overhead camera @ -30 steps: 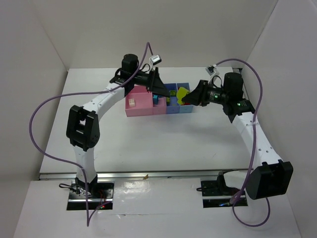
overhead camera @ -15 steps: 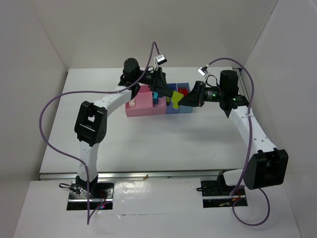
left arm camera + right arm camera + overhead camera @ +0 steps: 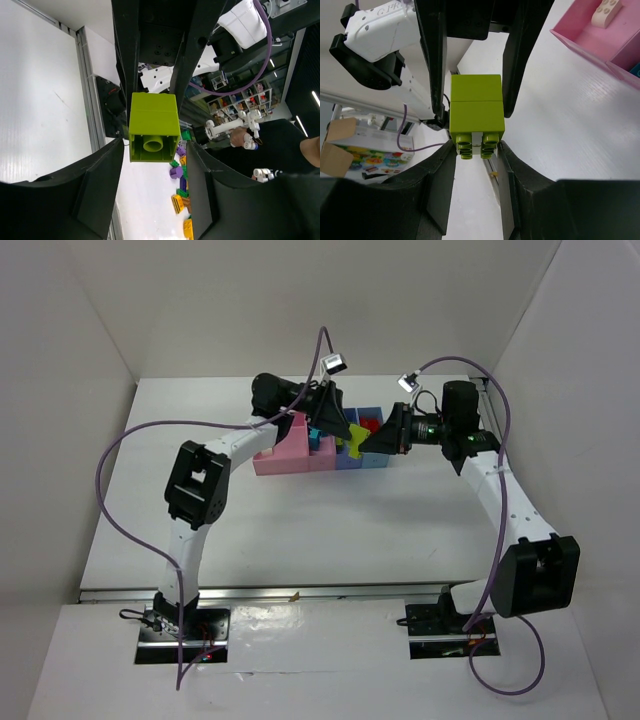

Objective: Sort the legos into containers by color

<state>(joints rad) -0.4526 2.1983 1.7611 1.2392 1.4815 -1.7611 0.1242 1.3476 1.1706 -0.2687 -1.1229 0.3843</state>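
Next, my right gripper carries its yellow-green brick outward, tipping downward, over the blue bin beside the pink ones and releases it, as that color shows there.
A yellow-green stack of two legos (image 3: 354, 443) hangs in the air just in front of the containers (image 3: 285, 455), between both grippers. My right gripper (image 3: 370, 443) is shut on its studded end (image 3: 476, 145). My left gripper (image 3: 342, 432) comes from the other side, and its fingers (image 3: 107, 165) flank the stack's hollow end (image 3: 153, 127) with narrow gaps. Seen in the right wrist view, the left gripper's fingers (image 3: 432, 55) stand either side of the far brick. A beige lego (image 3: 608, 11) lies in the wide pink bin (image 3: 580, 42). A cyan lego (image 3: 315, 433) and a red lego (image 3: 370, 425) lie in other bins.
The two blue bins (image 3: 375, 462) sit right of the pink ones, under the grippers. White walls close the table at the back and sides. The table's metal front rail (image 3: 84, 85) shows in the left wrist view, with loose bricks (image 3: 181, 200) beyond it off the table.
My right gripper carried the yellow-green stack left and a little nearer. My left gripper swung right to meet it, and its fingers now stand around the stack's other end.
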